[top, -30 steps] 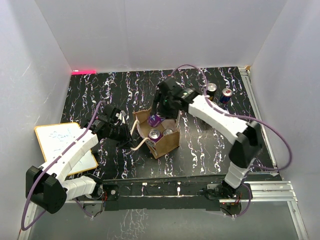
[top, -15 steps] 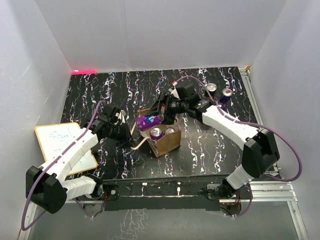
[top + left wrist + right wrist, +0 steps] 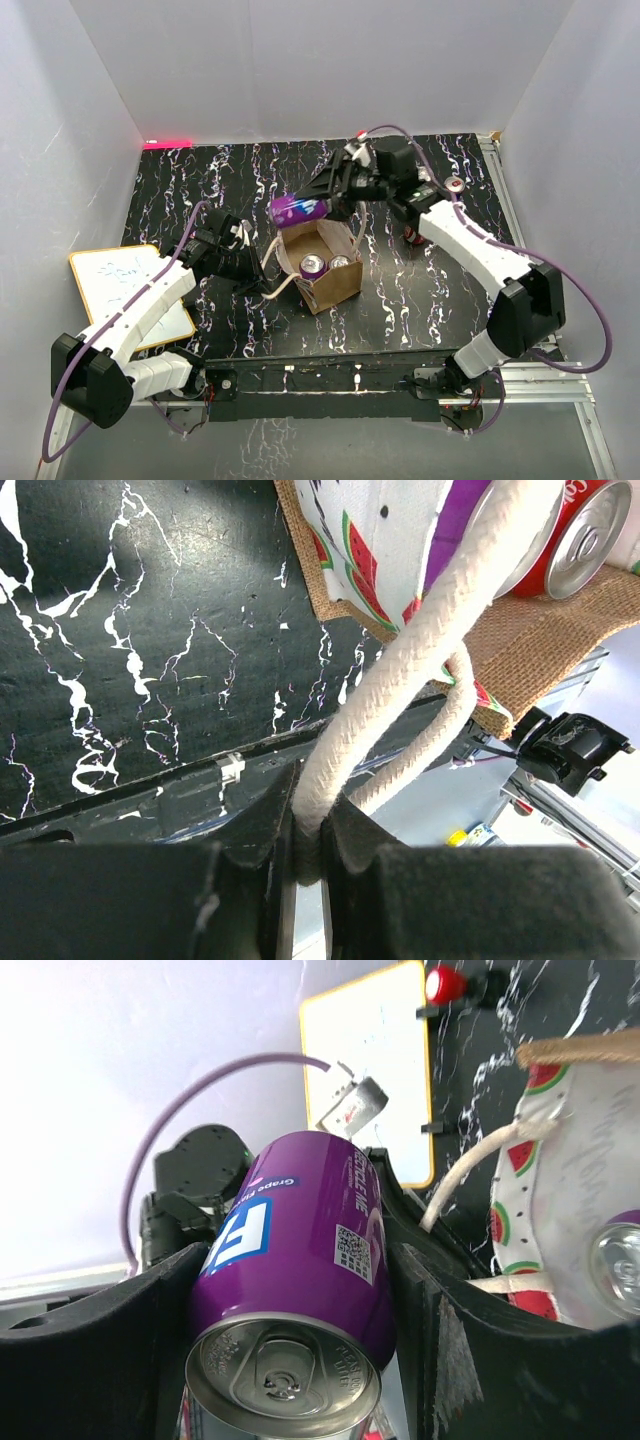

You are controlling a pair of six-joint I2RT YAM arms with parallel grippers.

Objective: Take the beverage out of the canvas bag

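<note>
Tabletop by the red-topped can is below my right gripper and to its right in the top view; next I carry the lifted-out purple can there, lower and release it.
The tan canvas bag stands mid-table with two can tops showing inside. My right gripper is shut on a purple grape can and holds it on its side above the bag's far edge, clear of the opening. In the right wrist view the can fills the space between the fingers, with the bag's watermelon lining at the right. My left gripper is shut on the bag's cream rope handle, at the bag's left side. A red can lies in the bag.
A white board lies at the left table edge. A red-topped can stands at the back right, and something red shows under the right arm. White walls close in three sides. A metal rail runs along the right edge.
My right gripper has lifted the purple can up out of the bag and toward the back, tipping it onto its side. The left arm has kept hold of the handle.
</note>
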